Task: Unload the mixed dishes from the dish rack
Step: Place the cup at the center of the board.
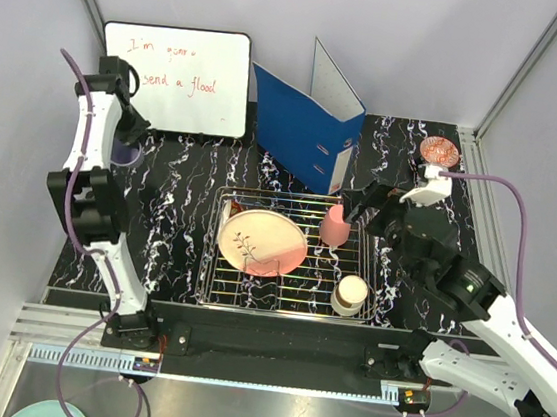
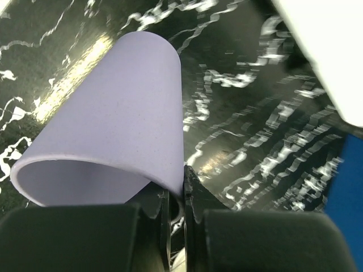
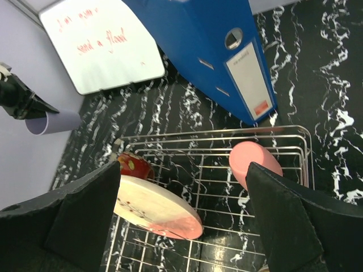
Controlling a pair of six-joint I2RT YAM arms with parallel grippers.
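My left gripper holds the lavender cup's side and next needs to go down, set the cup on the bare tabletop near the whiteboard and release it, since that spot is clear of dishes.
The dish rack (image 1: 208, 266) sits mid-table and holds the cream-and-pink plate (image 1: 262, 241), an upturned pink cup (image 1: 334, 225) and a cream-brown cup (image 1: 349, 295). A small red-patterned bowl (image 3: 131, 165) is tucked under the plate's far edge. Another red-patterned bowl (image 1: 439, 150) rests on the table at the back right. My left gripper (image 2: 182, 175) is shut on the wall of the lavender cup (image 2: 125, 113), one finger inside the rim, at the far left well above the table. My right gripper (image 3: 182, 167) hangs open over the rack (image 3: 227, 134), beside the pink cup (image 3: 254, 161).
A blue ring binder (image 1: 302, 136) stands open just behind the rack. A whiteboard (image 1: 178, 78) with red writing leans at the back left. Grey walls close in on the left, back and right of the black marbled table.
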